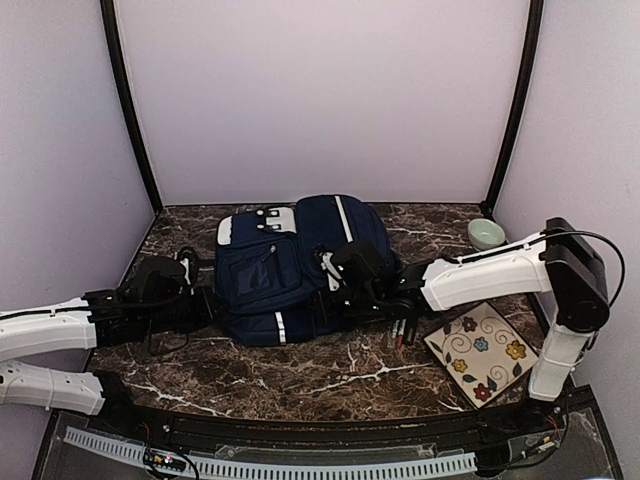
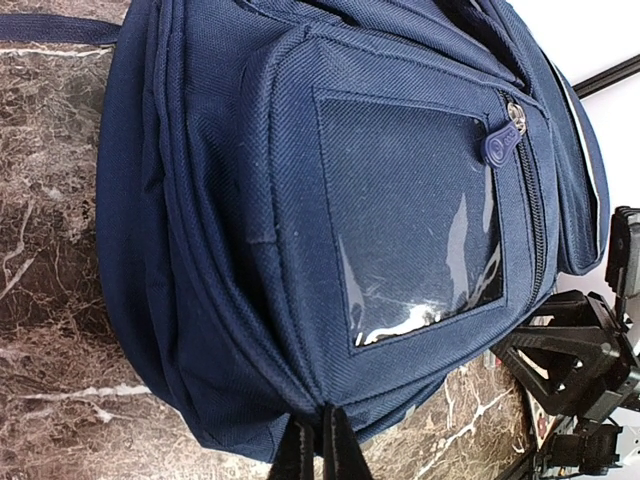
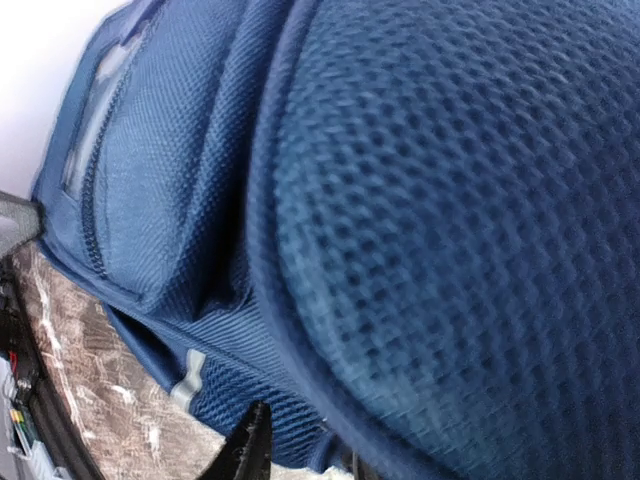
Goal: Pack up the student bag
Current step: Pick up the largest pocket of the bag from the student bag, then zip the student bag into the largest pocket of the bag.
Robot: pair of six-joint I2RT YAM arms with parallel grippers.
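The bag is lying crooked. My left gripper will next pull the bag's pinched seam below the clear window pocket (image 1: pixel 225 302) (image 2: pixel 321 397) to the left in the top view and let go of it.
The student bag (image 1: pixel 285 262), navy blue with white stripes and a pale grey buckle patch, lies flat in the middle of the marble table. My left gripper (image 1: pixel 208 304) is at the bag's near left side. In the left wrist view its fingers (image 2: pixel 322 448) are pinched shut on the bag's (image 2: pixel 300 200) seam below the clear window pocket. My right gripper (image 1: pixel 336 288) is at the bag's right side. In the right wrist view its jaws (image 3: pixel 300 462) close on the bag's mesh edge (image 3: pixel 420 220), which bulges up and hides one finger.
A pale green bowl (image 1: pixel 485 234) stands at the back right. A floral square tile (image 1: pixel 482 352) lies at the near right. Some pens (image 1: pixel 403 331) lie under the right arm. The right arm's black wrist (image 2: pixel 580 360) shows beside the bag in the left wrist view.
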